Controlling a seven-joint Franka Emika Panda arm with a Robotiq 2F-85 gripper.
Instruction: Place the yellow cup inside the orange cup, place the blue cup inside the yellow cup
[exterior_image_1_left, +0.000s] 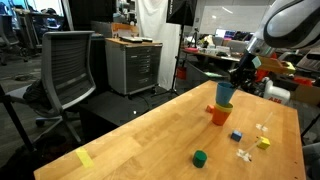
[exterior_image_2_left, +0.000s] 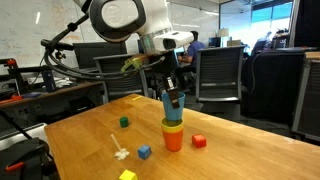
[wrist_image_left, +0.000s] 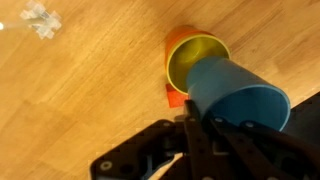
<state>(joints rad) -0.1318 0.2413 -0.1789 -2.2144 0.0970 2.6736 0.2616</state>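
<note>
The gripper lowers straight down next until the light blue cup sits inside, and releases it there. The opening of the yellow cup (exterior_image_2_left: 173, 125) (wrist_image_left: 192, 55) lies right below.
The orange cup (exterior_image_1_left: 219, 115) (exterior_image_2_left: 174, 139) stands on the wooden table with the yellow cup (exterior_image_2_left: 173, 125) (wrist_image_left: 192, 55) nested inside it. My gripper (exterior_image_2_left: 174, 97) (exterior_image_1_left: 228, 82) is shut on the light blue cup (exterior_image_1_left: 224, 94) (exterior_image_2_left: 171, 105) (wrist_image_left: 235, 98) and holds it just above the yellow cup, slightly tilted. In the wrist view the blue cup overlaps the yellow cup's rim, and the orange cup (wrist_image_left: 177, 38) shows as a thin edge around it.
Small toy pieces lie on the table (exterior_image_1_left: 150, 135): a red cube (exterior_image_2_left: 199, 141), a green piece (exterior_image_1_left: 200, 157) (exterior_image_2_left: 124, 122), a blue cube (exterior_image_1_left: 237, 135) (exterior_image_2_left: 144, 152), a yellow cube (exterior_image_1_left: 263, 143) (exterior_image_2_left: 127, 175) and white jacks (exterior_image_1_left: 243, 154) (exterior_image_2_left: 121, 154). Office chairs (exterior_image_1_left: 68, 70) stand beyond the table edge.
</note>
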